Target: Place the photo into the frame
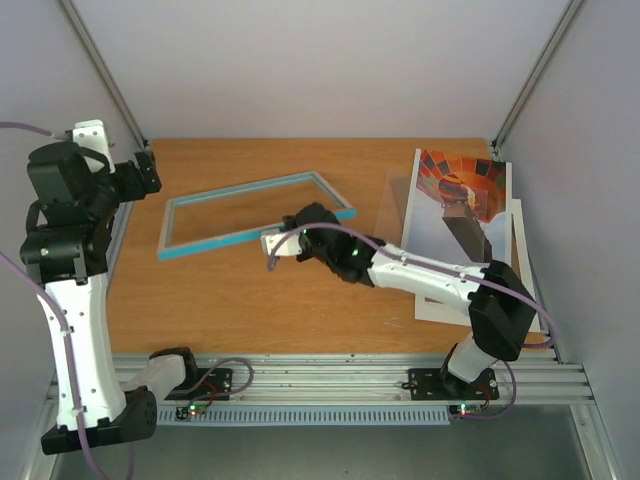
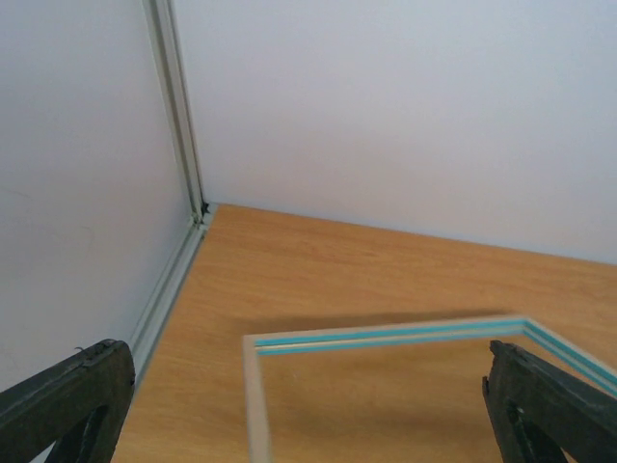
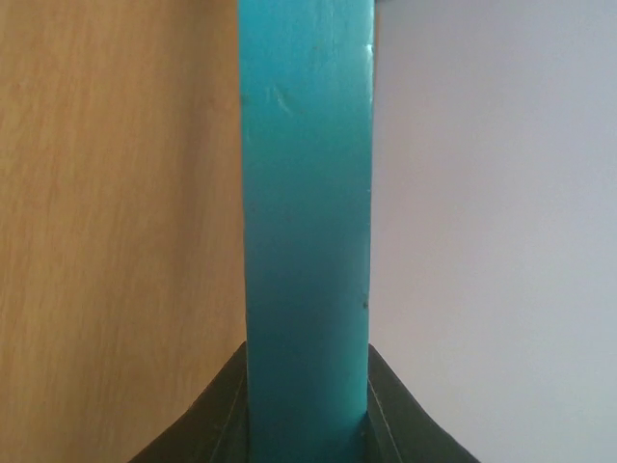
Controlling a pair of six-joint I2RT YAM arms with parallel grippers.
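Note:
My right gripper is above the bare wood tabletop, and next it needs to bring the raised frame edge down and back onto it and let go.
The frame (image 1: 210,245), turquoise at its edges, stands tilted over the middle of the table, its near edge lifted. My right gripper (image 1: 290,238) is shut on the frame's near right edge. The right wrist view shows that turquoise edge (image 3: 307,193) running up from between the right gripper's (image 3: 308,424) black fingers. The photo (image 1: 460,185), a hot-air balloon print, lies flat at the far right. My left gripper (image 1: 150,172) hangs open above the table's left side, apart from the frame. In the left wrist view the frame's corner (image 2: 386,336) lies below the empty left gripper (image 2: 308,391).
White sheets (image 1: 518,262) lie under and beside the photo at the right wall. A translucent sheet (image 1: 393,205) sits just left of the photo. Grey walls and metal posts (image 2: 178,125) close off the back and sides of the table (image 1: 250,300).

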